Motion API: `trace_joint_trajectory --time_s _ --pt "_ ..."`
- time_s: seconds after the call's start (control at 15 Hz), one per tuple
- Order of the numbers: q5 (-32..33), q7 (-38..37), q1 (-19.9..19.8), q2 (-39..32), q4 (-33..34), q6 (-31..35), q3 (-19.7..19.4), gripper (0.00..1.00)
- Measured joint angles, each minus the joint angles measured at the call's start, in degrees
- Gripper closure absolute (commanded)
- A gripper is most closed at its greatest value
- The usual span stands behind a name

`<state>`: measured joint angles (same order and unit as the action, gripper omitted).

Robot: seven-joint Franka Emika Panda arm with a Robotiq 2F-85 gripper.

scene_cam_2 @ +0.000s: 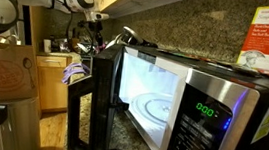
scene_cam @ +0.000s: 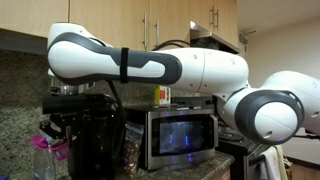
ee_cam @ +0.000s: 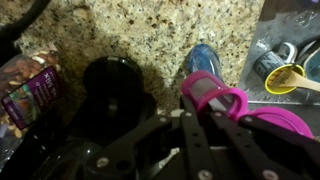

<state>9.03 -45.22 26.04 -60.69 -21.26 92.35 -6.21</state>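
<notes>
I will lower my gripper next to the clear granite beside the blue item below it, away from the coffee maker, and let go of the pink cup.
In the wrist view my gripper has its two black fingers drawn together, the tips meeting at the rim of a pink cup. The pink cup is held just above and to the right of a black coffee maker's round top. In an exterior view the gripper hangs over the coffee maker beyond the microwave. In an exterior view the arm stretches across above the coffee maker.
A steel microwave stands with its door open; it also shows in an exterior view. On the speckled granite counter lie a blue item and a snack bag, and in the steel sink is a yellow mug. Wooden cabinets hang above.
</notes>
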Motion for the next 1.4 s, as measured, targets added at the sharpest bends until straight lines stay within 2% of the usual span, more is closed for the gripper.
trace_joint_trajectory --time_s 0.27,0.33,0.73,0.8,0.93,1.4 --pt "-0.01 -0.02 -0.22 -0.74 0.00 -2.16 0.04 0.98" --pt "-0.04 -0.02 -0.38 -0.98 0.00 -2.14 0.12 0.91" --pt "-0.13 -0.55 -0.93 -1.74 0.02 -2.10 0.16 0.91" --pt "-0.13 -0.56 -0.93 -1.74 0.02 -2.10 0.17 0.98" --pt "-0.13 -0.37 -0.92 -1.75 0.02 -2.10 0.18 0.98" --pt "-0.33 0.54 3.16 -6.62 -0.17 -5.51 1.47 0.98"
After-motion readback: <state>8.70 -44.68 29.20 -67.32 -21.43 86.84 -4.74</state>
